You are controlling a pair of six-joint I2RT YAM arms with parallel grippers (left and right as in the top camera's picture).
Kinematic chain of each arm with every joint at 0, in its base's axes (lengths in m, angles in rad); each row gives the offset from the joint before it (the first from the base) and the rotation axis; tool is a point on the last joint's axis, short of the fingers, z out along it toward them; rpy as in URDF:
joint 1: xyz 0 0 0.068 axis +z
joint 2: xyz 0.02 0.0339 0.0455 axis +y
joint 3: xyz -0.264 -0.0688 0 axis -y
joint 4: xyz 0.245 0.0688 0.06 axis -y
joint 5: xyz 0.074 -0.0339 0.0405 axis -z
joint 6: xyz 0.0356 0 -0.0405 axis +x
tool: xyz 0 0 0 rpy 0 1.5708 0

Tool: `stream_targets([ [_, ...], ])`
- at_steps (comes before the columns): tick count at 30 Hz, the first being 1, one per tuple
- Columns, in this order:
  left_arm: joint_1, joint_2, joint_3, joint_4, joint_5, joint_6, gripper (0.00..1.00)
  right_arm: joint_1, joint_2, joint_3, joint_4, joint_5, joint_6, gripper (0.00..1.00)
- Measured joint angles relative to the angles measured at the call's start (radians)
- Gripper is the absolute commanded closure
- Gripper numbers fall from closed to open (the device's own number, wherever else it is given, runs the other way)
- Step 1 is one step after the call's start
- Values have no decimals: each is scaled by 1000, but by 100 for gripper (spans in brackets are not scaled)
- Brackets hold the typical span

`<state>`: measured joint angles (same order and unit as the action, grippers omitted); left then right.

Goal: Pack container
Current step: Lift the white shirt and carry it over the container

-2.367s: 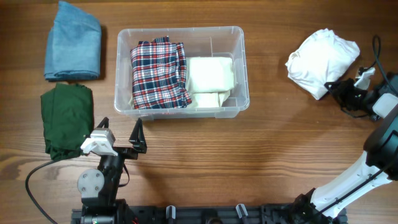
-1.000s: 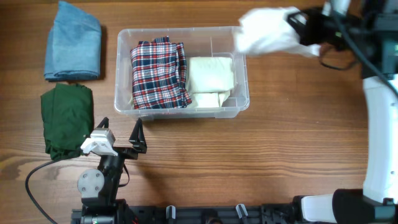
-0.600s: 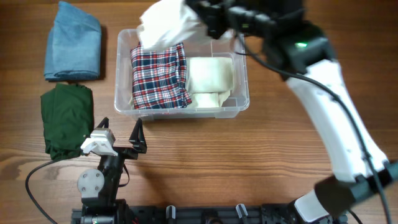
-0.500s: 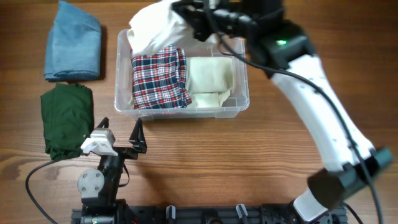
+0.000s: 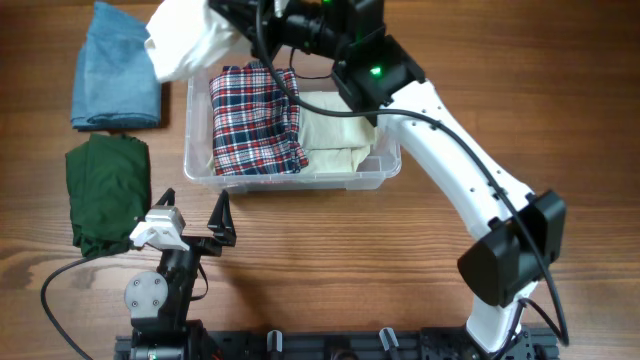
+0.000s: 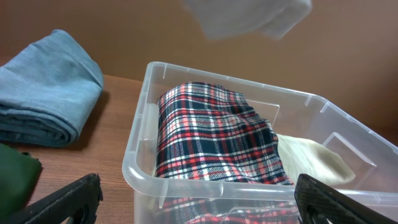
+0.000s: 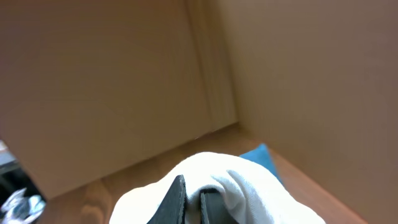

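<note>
The robot's right gripper still hangs high above the container's rim, so next it will move down, back over the plaid cloth (image 5: 255, 122) in the container, and let go of the white cloth there.
The clear plastic container (image 5: 292, 178) stands mid-table and holds a folded plaid cloth (image 5: 255, 122) on the left and a cream cloth (image 5: 340, 130) on the right. My right gripper (image 5: 232, 22) is shut on a white cloth (image 5: 185, 40) and holds it in the air past the container's far-left corner. In the right wrist view the jaws (image 7: 189, 199) pinch the white cloth (image 7: 249, 193). My left gripper (image 5: 190, 215) is open and empty in front of the container; its view shows the container (image 6: 186, 199), plaid cloth (image 6: 214, 143) and the hanging white cloth (image 6: 249, 15).
A folded blue cloth (image 5: 118, 68) lies at the far left, also in the left wrist view (image 6: 46, 102). A folded dark green cloth (image 5: 108, 190) lies below it, beside my left gripper. The right arm (image 5: 450, 170) stretches across the container's right side.
My right gripper picked the white cloth up from the right of the table and swung it left over the container, now past its far-left corner. The left arm has not moved.
</note>
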<state>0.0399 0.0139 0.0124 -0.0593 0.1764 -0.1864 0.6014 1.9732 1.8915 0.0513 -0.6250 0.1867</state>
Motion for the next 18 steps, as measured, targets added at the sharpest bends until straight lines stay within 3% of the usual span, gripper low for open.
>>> stream_targets([
  [8,0,0,0,0,0,0,0,13,130,0,35,-139,-5,96],
  [18,0,0,0,0,0,0,0,11,148,0,54,-198,-96,96],
])
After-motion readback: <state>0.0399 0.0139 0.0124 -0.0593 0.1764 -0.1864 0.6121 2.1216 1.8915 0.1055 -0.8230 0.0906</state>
